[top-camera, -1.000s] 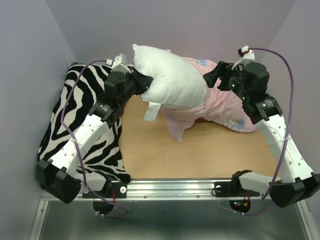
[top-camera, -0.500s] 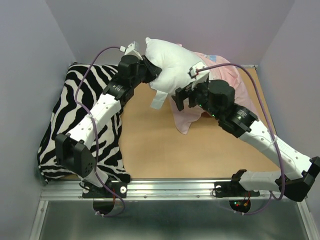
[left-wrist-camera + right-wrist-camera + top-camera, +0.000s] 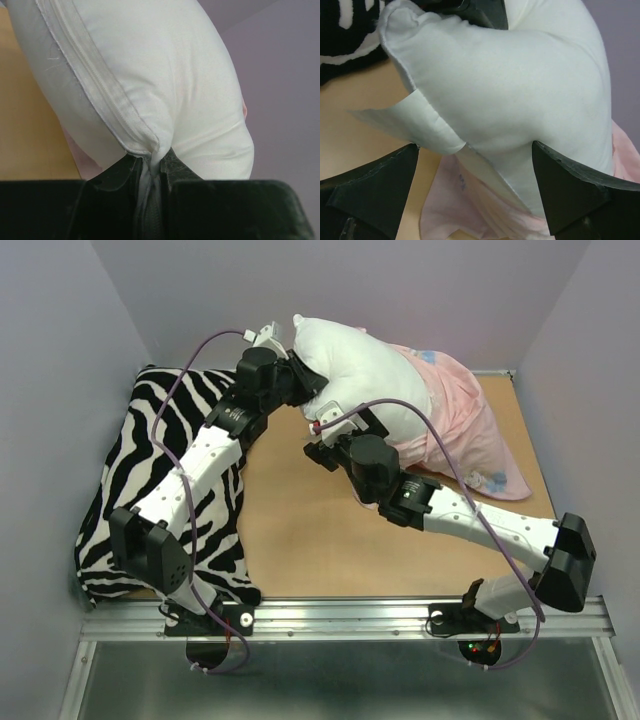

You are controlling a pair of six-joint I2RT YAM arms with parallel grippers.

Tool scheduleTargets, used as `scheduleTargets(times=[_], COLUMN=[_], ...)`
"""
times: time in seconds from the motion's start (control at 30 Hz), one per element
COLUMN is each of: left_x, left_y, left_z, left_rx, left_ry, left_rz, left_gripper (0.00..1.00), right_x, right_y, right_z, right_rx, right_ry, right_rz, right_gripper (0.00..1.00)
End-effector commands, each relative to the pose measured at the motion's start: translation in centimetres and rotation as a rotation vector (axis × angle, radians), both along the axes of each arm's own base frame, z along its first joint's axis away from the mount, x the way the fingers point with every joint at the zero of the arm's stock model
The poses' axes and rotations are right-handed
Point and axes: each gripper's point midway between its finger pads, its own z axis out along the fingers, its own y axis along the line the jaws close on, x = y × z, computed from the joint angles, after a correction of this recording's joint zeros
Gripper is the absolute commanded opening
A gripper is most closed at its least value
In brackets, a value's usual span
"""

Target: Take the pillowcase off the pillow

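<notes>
My right gripper pushes onto the white pillow's fold and closes next, since its open fingers already frame the fold beside my left gripper.
The white pillow is held up at the back of the table, and its right end is still inside the pink pillowcase. The rest of the pillowcase lies spread on the table to the right. My left gripper is shut on the pillow's left corner seam, seen close in the left wrist view. My right gripper is open just below the pillow's near corner. In the right wrist view its gripper frames the pillow, its white tag and the pale pink pillowcase, and holds nothing.
A black-and-white zebra cloth covers the table's left side, under my left arm. Purple walls enclose the back and both sides. The tan tabletop lies in front of the pillow. A metal rail runs along the near edge.
My right arm has swung from the far right to under the pillow's near-left corner. My left arm moved the pillow back and right a second ago, then held still. The pillowcase now lies flatter on the right.
</notes>
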Motion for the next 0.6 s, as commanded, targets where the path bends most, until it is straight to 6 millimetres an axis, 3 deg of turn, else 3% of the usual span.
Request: scheduleTargets(times=[0.0, 0.17, 0.27, 0.3, 0.33, 0.43, 0.47, 0.5, 0.57], left_x=[-4.1, -7.1, -8.6, -8.9, -9.2, -10.6, -11.0, -11.0, -11.2], left_y=[-0.9, -0.5, 0.2, 0.4, 0.8, 2.1, 2.5, 2.8, 3.7], left_z=[7.7, 9.8, 11.4, 11.9, 12.4, 14.8, 15.8, 16.5, 18.1], left_rx=[-0.084, -0.107, -0.126, -0.133, -0.138, -0.166, -0.177, -0.183, -0.198], left_ry=[-0.195, -0.245, -0.282, -0.292, -0.303, -0.361, -0.383, -0.401, -0.441], left_rz=[-0.112, -0.154, -0.159, -0.154, -0.144, -0.118, -0.107, -0.095, -0.056], left_gripper=[0.0, 0.0, 0.0, 0.0, 0.0, 0.0, 0.0, 0.05, 0.21], right_x=[1.6, 2.8, 3.2, 3.3, 3.4, 2.9, 2.3, 1.9, 1.1], right_y=[-1.6, -1.2, -1.4, -1.5, -1.6, -1.5, -1.4, -1.4, -1.9], right_z=[3.8, 4.4, 6.3, 6.7, 6.9, 9.1, 10.6, 11.6, 14.3], right_rx=[0.039, 0.04, 0.08, 0.084, 0.08, 0.173, 0.257, 0.299, 0.374], right_ry=[-0.178, -0.195, -0.213, -0.216, -0.213, -0.187, -0.177, -0.173, -0.176], right_rz=[-0.15, -0.159, -0.192, -0.204, -0.208, -0.187, -0.151, -0.13, -0.097], right_gripper=[1.0, 1.0, 0.95, 0.9, 0.64, 0.1, 0.02, 0.0, 0.01])
